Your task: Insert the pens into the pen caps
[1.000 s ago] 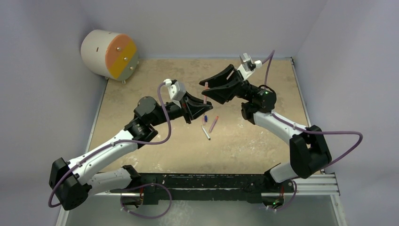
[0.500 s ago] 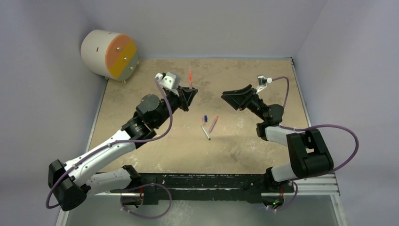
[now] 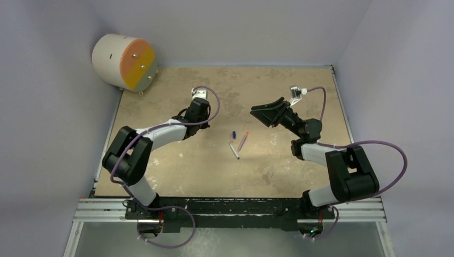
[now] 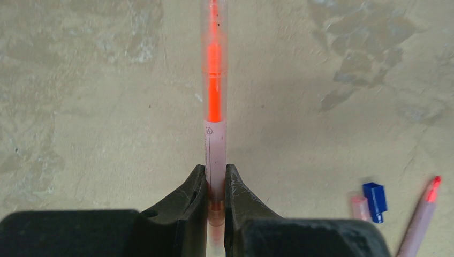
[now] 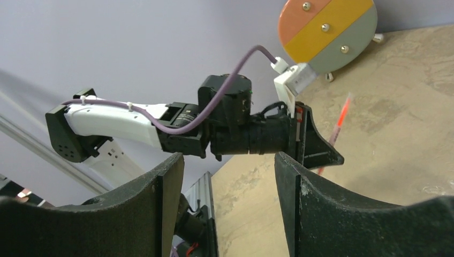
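Observation:
The left gripper moves down to the left in the top view next and brings the orange-red pen (image 4: 213, 80) onto bare table, since that spot is clear of loose pens.
My left gripper (image 4: 215, 168) is shut on the lower end of the orange-red pen (image 4: 213, 80), which points straight out from the jaws above the table. In the top view the left wrist (image 3: 197, 108) sits left of centre and the pen is hidden under it. My right gripper (image 3: 266, 113) is open and empty, raised right of centre, facing the left arm. The dark blue cap (image 3: 234, 134), the pinkish-mauve pen (image 3: 243, 141) and the white pen (image 3: 234, 151) lie together at mid table. The left wrist view shows the blue cap (image 4: 375, 201) with a small pinkish cap (image 4: 359, 206) beside it.
A white drum with an orange, yellow and grey face (image 3: 125, 61) stands at the back left corner. Grey walls close the table on three sides. A metal rail (image 3: 230, 206) runs along the near edge.
The grippers, close together a second ago, have parted. My left arm has folded back to the left with the orange-red pen. My right gripper has drawn back to the right and stands open.

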